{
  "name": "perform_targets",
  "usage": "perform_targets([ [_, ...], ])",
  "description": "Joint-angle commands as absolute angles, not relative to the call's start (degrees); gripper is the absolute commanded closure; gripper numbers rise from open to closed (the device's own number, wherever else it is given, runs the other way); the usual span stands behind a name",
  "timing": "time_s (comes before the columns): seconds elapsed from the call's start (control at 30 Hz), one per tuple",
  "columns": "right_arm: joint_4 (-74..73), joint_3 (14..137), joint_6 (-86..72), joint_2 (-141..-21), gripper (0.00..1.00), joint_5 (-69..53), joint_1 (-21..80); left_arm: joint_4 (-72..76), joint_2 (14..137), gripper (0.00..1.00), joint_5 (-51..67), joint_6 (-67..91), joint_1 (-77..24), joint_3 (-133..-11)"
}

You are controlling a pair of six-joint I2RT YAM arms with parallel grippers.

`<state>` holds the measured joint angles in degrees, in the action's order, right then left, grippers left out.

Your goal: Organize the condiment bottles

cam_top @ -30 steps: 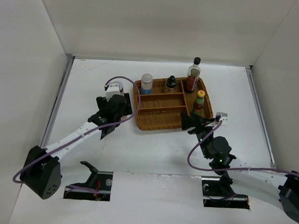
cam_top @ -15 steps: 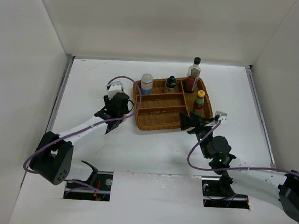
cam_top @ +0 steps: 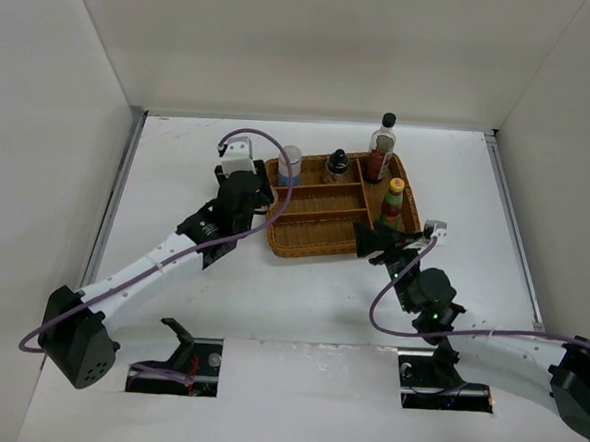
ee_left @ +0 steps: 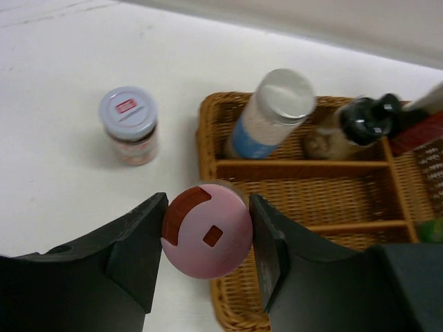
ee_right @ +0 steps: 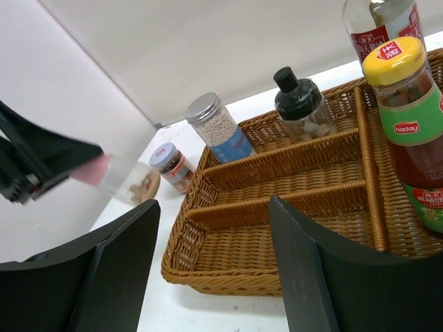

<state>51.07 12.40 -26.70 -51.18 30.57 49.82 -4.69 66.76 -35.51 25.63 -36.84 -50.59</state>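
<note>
The near row's end by the jar (cam_top: 291, 236) (ee_left: 239, 289) is empty. My left gripper moves back, to the right in the top view, and down next, releasing it there.
My left gripper (ee_left: 208, 234) is shut on the pink-lidded jar (ee_left: 206, 232), held over the left rim of the wicker basket (ee_left: 214, 149). In the top view the left gripper (cam_top: 257, 192) sits at the basket's (cam_top: 314, 244) left edge and hides the jar. A patterned white-lidded jar (ee_left: 129, 124) stands on the table left of the basket. Inside the basket are a silver-lidded jar (cam_top: 289, 164), a black-lidded jar (cam_top: 337, 163), a tall black-capped bottle (cam_top: 383, 146) and a yellow-capped bottle (cam_top: 392, 202). My right gripper (cam_top: 369, 241) is open and holds nothing at the basket's near right corner.
The basket has thin wicker dividers (ee_right: 291, 155); its middle and near rows hold nothing on the left. White walls enclose the table on three sides. Purple cables loop over both arms.
The left gripper has shut on the pink-lidded jar and carried it up and to the right, toward the basket. The right arm has stayed put.
</note>
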Motion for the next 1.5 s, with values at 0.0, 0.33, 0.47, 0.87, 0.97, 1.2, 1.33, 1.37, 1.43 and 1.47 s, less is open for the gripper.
perform_targets([
  [0.0, 53.5, 14.3, -27.5, -51.4, 0.30, 29.2, 49.4, -2.9, 68.3, 0.71, -36.5, 24.3, -41.0, -54.5],
  [0.33, 53.3, 14.0, -27.2, -49.9, 0.29, 29.5, 48.7, -3.3, 75.6, 0.71, -34.7, 24.7, -47.0, -55.0],
  [0.47, 53.3, 14.0, -27.9, -50.5, 0.29, 29.1, 48.6, -3.3, 78.9, 0.71, -32.6, 24.8, -48.1, -54.0],
  [0.87, 53.5, 14.1, -27.6, -51.3, 0.29, 29.1, 48.6, -1.0, 86.9, 0.47, -34.1, 25.7, -49.4, -51.6],
  [0.97, 53.3, 14.1, -27.6, -50.7, 0.29, 29.2, 48.6, -0.8, 84.7, 0.24, -35.2, 25.7, -49.4, -50.7],
  [1.2, 53.3, 14.4, -27.5, -51.4, 0.29, 29.2, 48.6, 0.8, 77.2, 0.12, -38.0, 25.0, -46.2, -53.0],
  [1.33, 53.4, 14.4, -27.5, -51.8, 0.29, 29.3, 48.8, 4.2, 76.7, 0.12, -38.2, 25.5, -39.1, -54.8],
  [1.37, 53.3, 14.4, -27.6, -51.9, 0.29, 29.2, 48.8, 4.6, 77.2, 0.12, -37.9, 25.6, -37.5, -55.2],
  [1.43, 53.3, 14.4, -27.2, -51.8, 0.29, 29.4, 48.8, 5.4, 79.2, 0.12, -38.3, 25.4, -33.5, -56.4],
  [1.47, 53.3, 14.5, -27.1, -51.6, 0.29, 29.5, 48.8, 5.4, 80.7, 0.12, -37.6, 25.6, -30.8, -57.2],
])
